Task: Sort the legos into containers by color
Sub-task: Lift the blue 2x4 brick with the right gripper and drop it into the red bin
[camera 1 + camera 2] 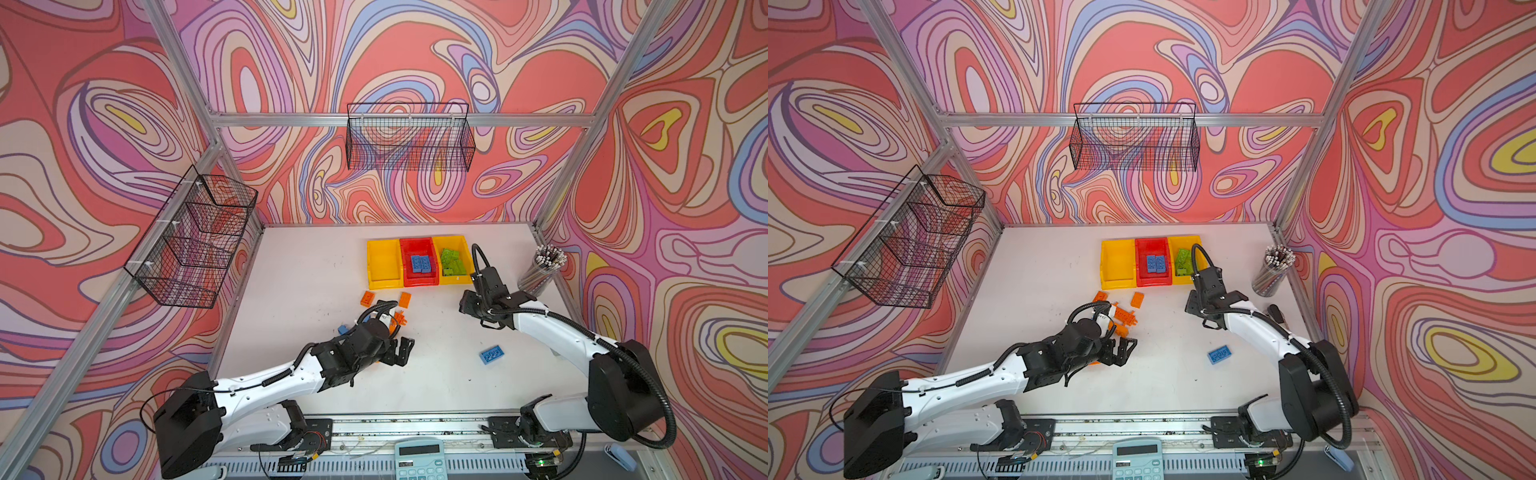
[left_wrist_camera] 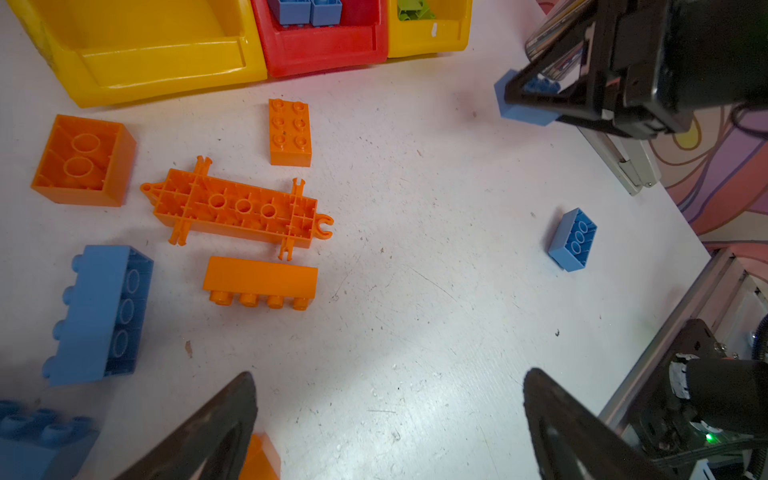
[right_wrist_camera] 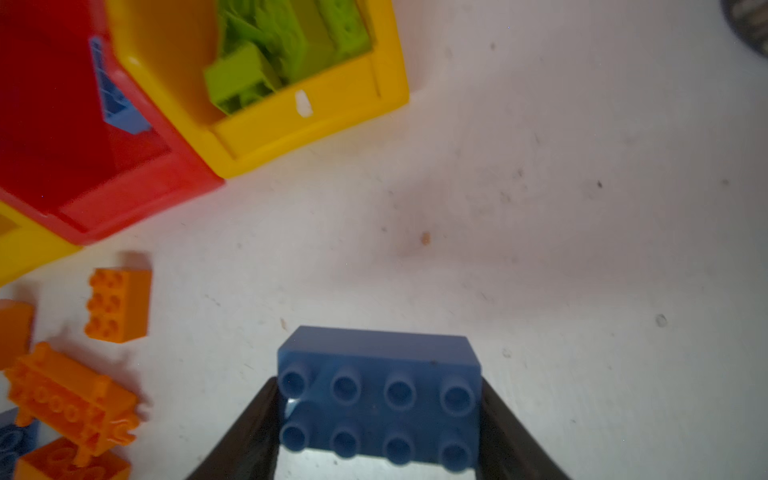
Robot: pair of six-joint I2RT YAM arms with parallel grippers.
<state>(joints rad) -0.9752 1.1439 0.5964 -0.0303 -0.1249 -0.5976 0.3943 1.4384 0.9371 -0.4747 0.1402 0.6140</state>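
The robot's right gripper needs to carry the blue studded brick outward and across to the red bin next and release it over the bricks there, since the bricks in the red bin [image 1: 419,283] [image 3: 68,120] are also blue.
My right gripper [image 3: 378,382] is shut on a blue studded brick [image 3: 376,415], held above the table in front of the right yellow bin [image 1: 453,281]. That bin holds lime green bricks [image 1: 452,262]. The red bin [image 1: 419,283] holds blue bricks [image 1: 420,264], and the left yellow bin [image 1: 384,266] has none showing. My left gripper [image 2: 388,386] stands open over bare table. Beside it lie orange legos, among them the jagged piece [image 2: 237,210] and a long brick [image 2: 259,278], plus a blue brick [image 2: 104,311]. Another blue brick [image 1: 492,355] lies alone at the right.
A clear cup of pencils [image 1: 540,270] stands at the table's right edge behind the right arm. Black wire baskets hang on the back wall [image 1: 409,137] and the left wall [image 1: 191,237]. A calculator [image 1: 419,459] lies in front of the table.
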